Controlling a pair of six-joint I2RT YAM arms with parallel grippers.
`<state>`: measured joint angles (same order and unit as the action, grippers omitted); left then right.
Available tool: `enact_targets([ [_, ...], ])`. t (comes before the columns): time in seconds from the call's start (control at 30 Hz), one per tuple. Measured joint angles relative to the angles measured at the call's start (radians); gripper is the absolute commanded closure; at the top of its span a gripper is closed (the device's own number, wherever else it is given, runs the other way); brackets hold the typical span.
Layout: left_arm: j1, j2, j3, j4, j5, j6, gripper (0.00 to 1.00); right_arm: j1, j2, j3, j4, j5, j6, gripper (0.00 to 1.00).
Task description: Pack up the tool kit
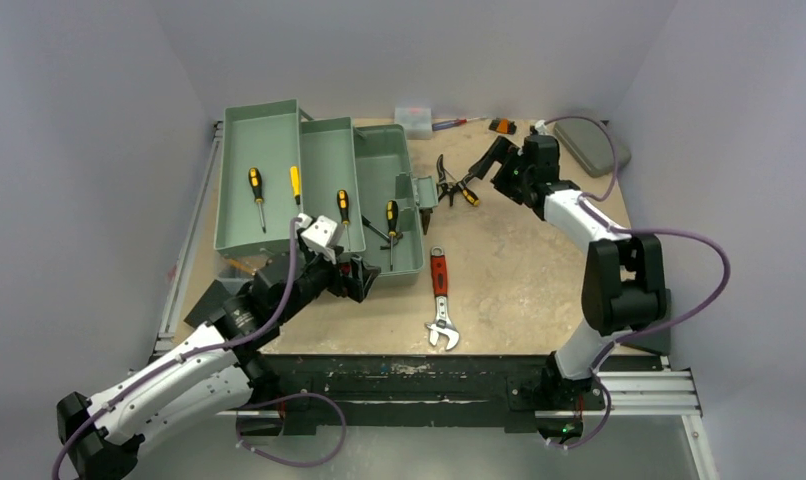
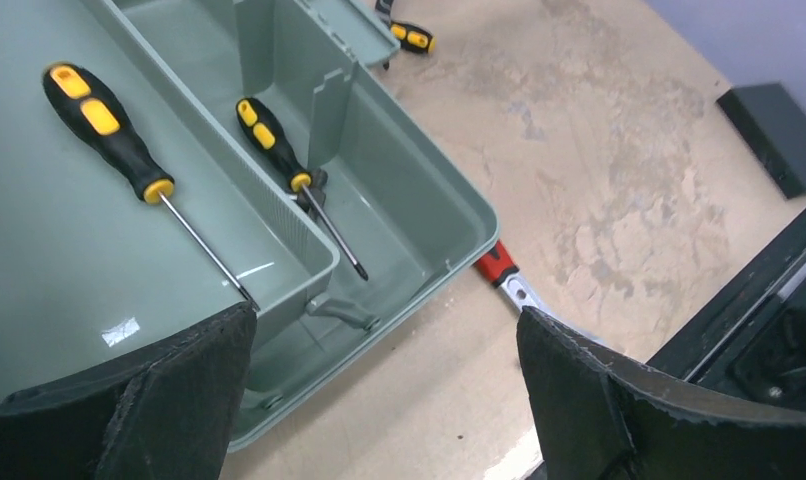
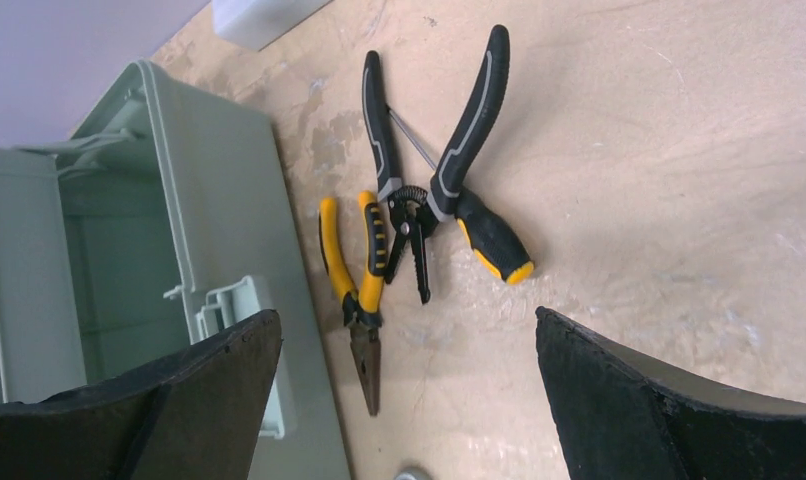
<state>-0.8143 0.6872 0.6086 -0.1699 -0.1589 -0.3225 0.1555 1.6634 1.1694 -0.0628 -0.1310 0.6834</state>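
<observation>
I need to shift my right gripper toward the toolbox (image 1: 379, 160) next. Then I need to lower it onto the handle of the black pliers that is farther from the box, since the pliers lie over the screwdriver.
The grey-green toolbox (image 1: 379, 160) lies open at the back left with its trays folded out. Several black-and-yellow screwdrivers (image 1: 256, 196) lie in its trays. A red-handled adjustable wrench (image 1: 440, 296) lies on the table right of the box's front corner. My left gripper (image 1: 365, 279) is open and empty at that front corner (image 2: 459, 215), with the wrench's handle (image 2: 499, 268) just beyond. My right gripper (image 1: 482, 166) is open and empty above yellow long-nose pliers (image 3: 364, 300), black pliers (image 3: 434, 150) and a loose screwdriver (image 3: 494, 245) beside the box's right end (image 3: 229, 180).
A small flat grey case (image 1: 591, 141) lies at the back right. A white box (image 1: 414, 120), a thin pen-like tool (image 1: 457, 124) and a small orange item (image 1: 502, 126) lie along the back edge. A black block (image 1: 207, 296) sits left of the box. Walls enclose three sides.
</observation>
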Motion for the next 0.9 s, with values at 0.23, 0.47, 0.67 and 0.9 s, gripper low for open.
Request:
enact_targets([
  [0.23, -0.001, 0.002, -0.179, 0.180, 0.061, 0.063, 0.03, -0.007, 0.147, 0.018, 0.154, -0.038, 0.036, 0.01],
  [0.47, -0.001, 0.030, -0.212, 0.281, 0.106, 0.076, 0.01, -0.007, 0.364, 0.158, 0.234, -0.099, 0.052, 0.01],
  [0.67, -0.001, -0.033, -0.252, 0.314, 0.075, 0.077, 0.00, -0.007, 0.473, 0.231, 0.236, -0.124, 0.061, 0.04],
  [0.9, -0.001, 0.008, -0.255, 0.341, 0.080, 0.077, 0.00, -0.010, 0.555, 0.311, 0.261, -0.158, 0.083, 0.37],
])
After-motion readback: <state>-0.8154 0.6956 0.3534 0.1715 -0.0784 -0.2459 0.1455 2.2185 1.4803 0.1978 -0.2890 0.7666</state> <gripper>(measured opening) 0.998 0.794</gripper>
